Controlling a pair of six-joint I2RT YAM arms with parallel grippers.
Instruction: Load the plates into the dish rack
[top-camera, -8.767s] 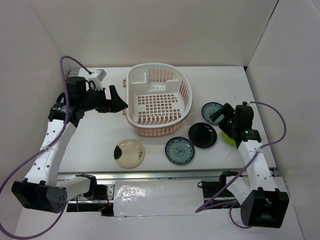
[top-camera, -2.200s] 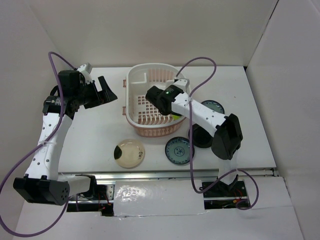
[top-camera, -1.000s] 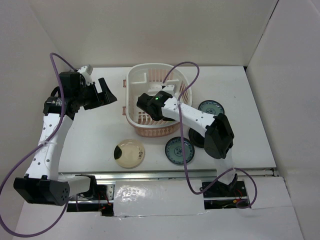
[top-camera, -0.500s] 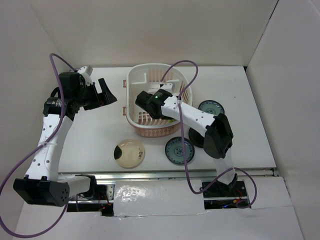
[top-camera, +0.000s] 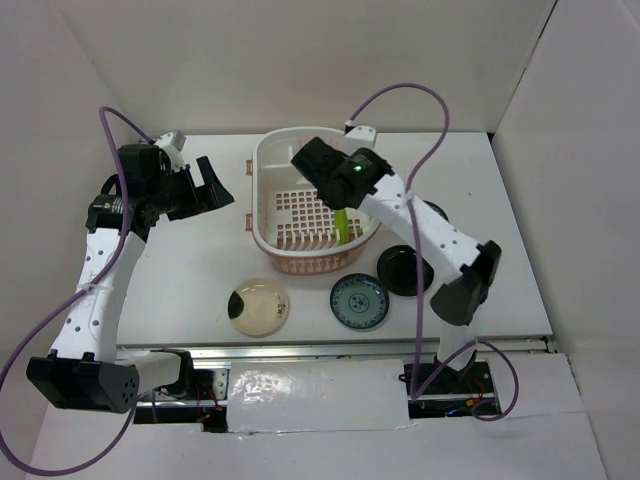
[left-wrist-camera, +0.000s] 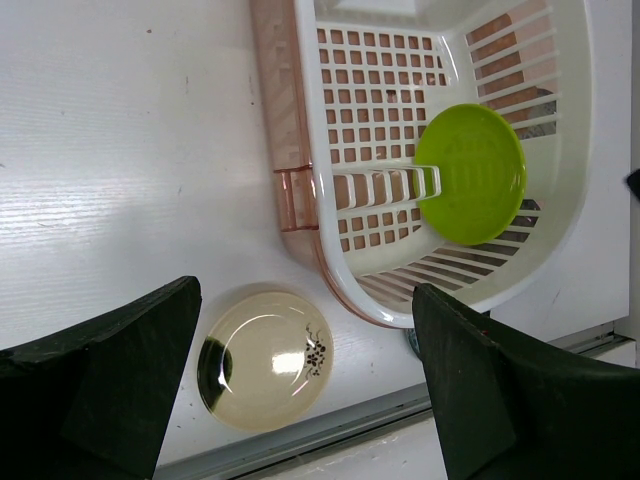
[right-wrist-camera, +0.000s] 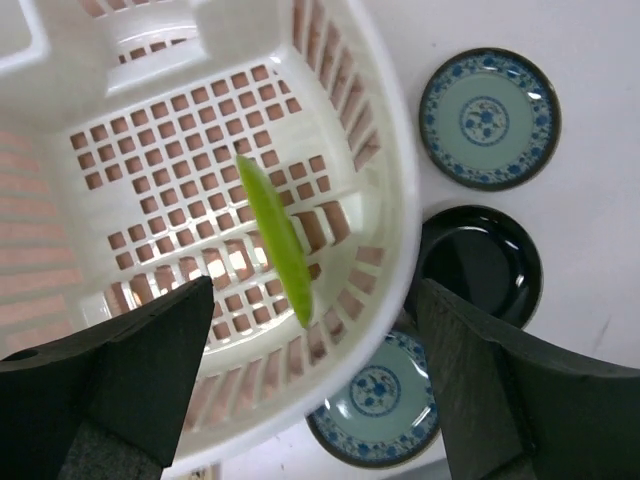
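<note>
My right gripper is above the rack, and will next swing down onto the teal plate's rim on the side away from the rack, which lies to the right in the top view.
The pink and white dish rack (top-camera: 262, 182) stands at the middle back. The lime-green plate (top-camera: 341, 226) stands on edge inside it, in the slots, and also shows in the left wrist view (left-wrist-camera: 470, 173) and the right wrist view (right-wrist-camera: 275, 240). My right gripper (top-camera: 318, 172) hovers open and empty above the rack (right-wrist-camera: 395, 200). My left gripper (top-camera: 215, 185) is open and empty, left of the rack (left-wrist-camera: 330, 235). The tan plate (top-camera: 259, 305), one teal plate (top-camera: 359, 301) and the black plate (top-camera: 404, 270) lie in front of the rack. The other teal plate (right-wrist-camera: 489, 118) lies to its right.
White walls enclose the table on the left, back and right. A metal rail (top-camera: 330, 350) runs along the near edge. The right arm's purple cable (top-camera: 440, 120) loops above the rack's right side.
My right gripper has let go of the lime-green plate, risen out of the rack and moved toward its back right. The plate now stands in the rack. The left arm has moved slightly away from the rack.
</note>
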